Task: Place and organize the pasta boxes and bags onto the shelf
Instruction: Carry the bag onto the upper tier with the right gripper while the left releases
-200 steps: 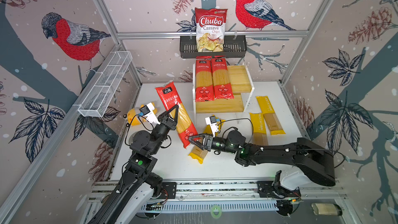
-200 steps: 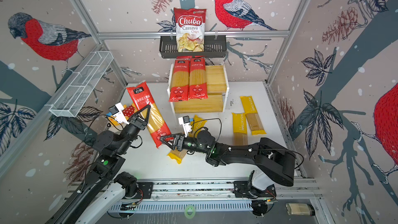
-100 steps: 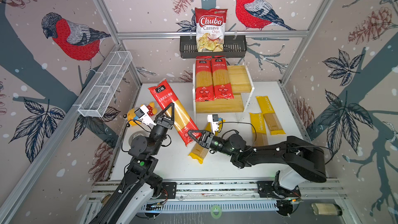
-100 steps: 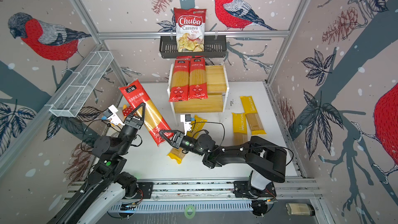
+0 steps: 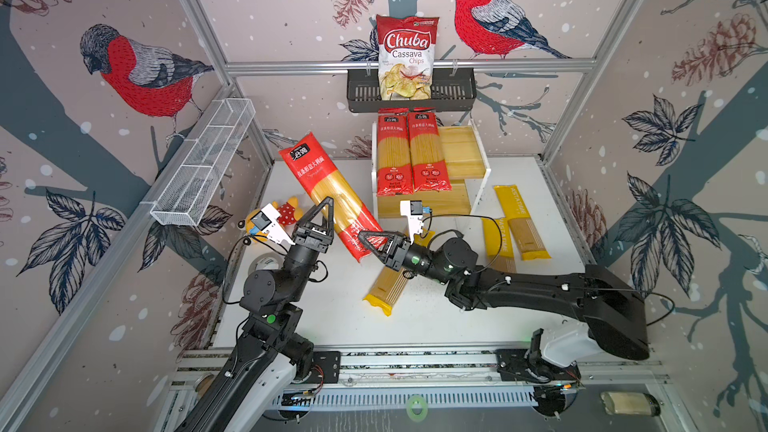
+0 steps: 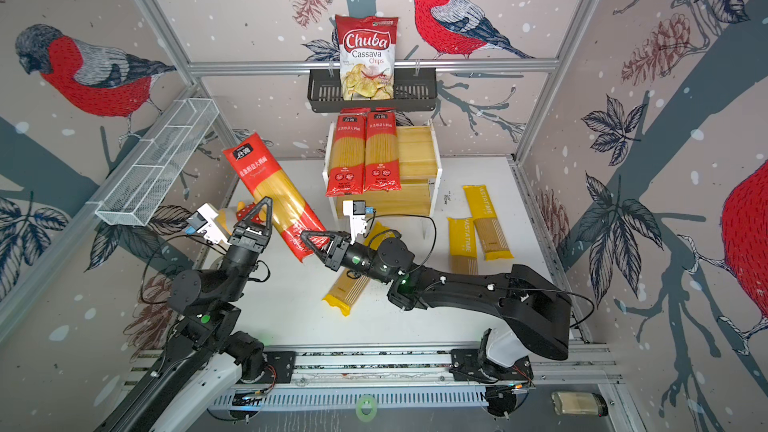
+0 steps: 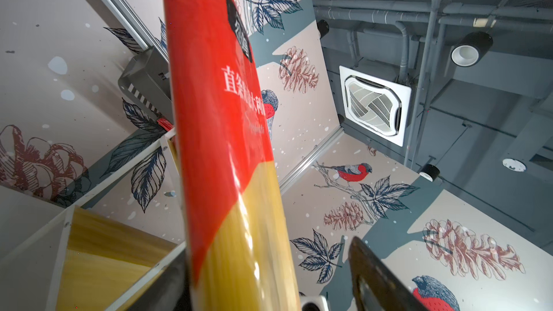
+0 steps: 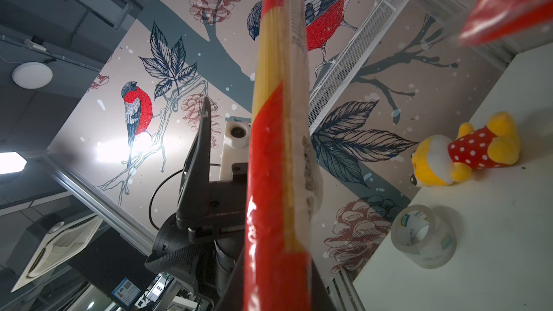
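My right gripper swings the held pack onto the shelf's bare part beside the leaning red packs next and releases it. That part lies outward of my gripper.
A red pasta pack [image 5: 328, 189] [image 6: 270, 189] hangs tilted over the table's left half. My right gripper [image 5: 362, 241] [image 6: 305, 243] is shut on its lower end, which fills the right wrist view as a red pack [image 8: 275, 204]. My left gripper [image 5: 332, 211] [image 6: 272, 211] stands open around the pack's middle; in the left wrist view one finger [image 7: 175, 279] lies against the red pack [image 7: 227, 145] and the other stands apart. Two red packs [image 5: 411, 153] lean on the shelf [image 5: 463, 151]. Three yellow packs [image 5: 519, 222] [image 5: 496, 238] [image 5: 386, 284] lie on the table.
A yellow plush toy [image 5: 282, 214] [image 8: 466, 151] and a clear tape roll [image 5: 266, 263] [image 8: 423, 236] lie at the table's left edge. A black basket [image 5: 453, 93] with a Chuba chips bag [image 5: 407, 56] hangs above the shelf. A white wire basket [image 5: 203, 164] hangs on the left wall.
My right gripper has closed on the lower end of the red pack. My left gripper, which held the pack, has opened around it. The pack's top has swung slightly left.
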Robot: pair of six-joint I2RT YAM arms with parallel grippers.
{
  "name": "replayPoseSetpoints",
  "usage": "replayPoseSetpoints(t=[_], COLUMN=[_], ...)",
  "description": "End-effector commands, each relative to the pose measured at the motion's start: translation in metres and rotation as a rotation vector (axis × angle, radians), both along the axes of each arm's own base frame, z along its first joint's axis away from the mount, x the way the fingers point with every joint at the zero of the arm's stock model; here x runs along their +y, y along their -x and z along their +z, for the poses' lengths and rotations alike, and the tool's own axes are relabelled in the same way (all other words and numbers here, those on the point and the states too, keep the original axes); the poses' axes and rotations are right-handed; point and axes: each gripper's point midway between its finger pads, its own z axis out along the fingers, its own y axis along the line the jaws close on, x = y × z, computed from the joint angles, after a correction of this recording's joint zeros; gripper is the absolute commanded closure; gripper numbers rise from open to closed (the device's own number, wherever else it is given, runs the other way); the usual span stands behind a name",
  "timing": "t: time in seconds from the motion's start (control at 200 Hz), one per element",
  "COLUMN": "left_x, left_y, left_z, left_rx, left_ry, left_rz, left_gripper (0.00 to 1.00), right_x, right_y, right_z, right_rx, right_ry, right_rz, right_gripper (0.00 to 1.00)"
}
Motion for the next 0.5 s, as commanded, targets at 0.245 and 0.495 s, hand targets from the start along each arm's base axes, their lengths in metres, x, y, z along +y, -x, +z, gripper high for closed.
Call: replayPoseSetpoints(t=[0.245,0.495], left_x=[-0.017,-0.026], left_y=[0.016,0.011], left_z=[-0.011,-0.045], left_rx=[-0.045,0.032], left_ry=[-0.073,-0.107], left_rz=[-0.103,-0.140], left_gripper=[0.24,0.25], right_x=[-0.080,-0.171], right_y=[-0.021,-0.079], right_z=[0.090,0.089], right_rx=[-0.083,0.036], right_ry=[-0.139,0.033], right_rz=[-0.196,-0.596], right_gripper=[0.99,1.00])
